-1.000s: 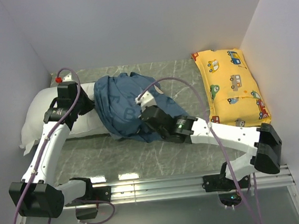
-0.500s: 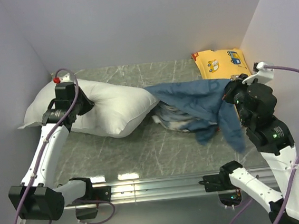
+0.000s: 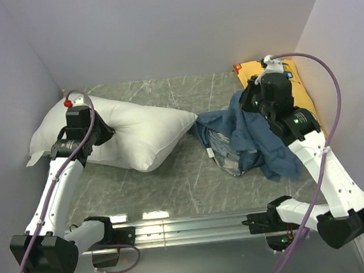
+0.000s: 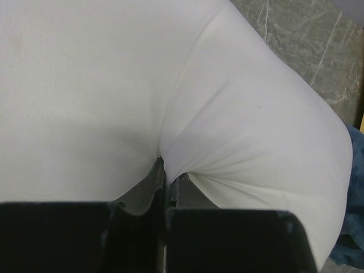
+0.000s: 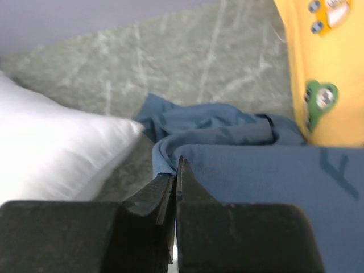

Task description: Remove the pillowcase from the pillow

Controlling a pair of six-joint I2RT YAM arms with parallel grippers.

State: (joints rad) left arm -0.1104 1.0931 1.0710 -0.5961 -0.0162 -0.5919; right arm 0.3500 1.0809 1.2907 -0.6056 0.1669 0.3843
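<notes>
I should gently move my left gripper a little toward the pillowcase and open its fingers to let go of the pinch of white pillow, because the pillow already lies bare.
The plain white pillow lies bare at the left of the table and fills the left wrist view. My left gripper is shut on a pinch of the pillow. The dusty-blue pillowcase is off the pillow, bunched and draped at the right centre beside the pillow's right corner. My right gripper is shut on a fold of the pillowcase and holds part of it lifted; the rest hangs and rests on the table.
A yellow car-print pillow lies at the back right, partly behind my right arm; it also shows in the right wrist view. Grey walls close in the left, back and right. A metal rail runs along the near edge.
My right gripper pulled the pillowcase rightward off the pillow, then moved back toward the far right with it. The pillow is now fully bare. My left gripper stayed clamped on the pillow.
</notes>
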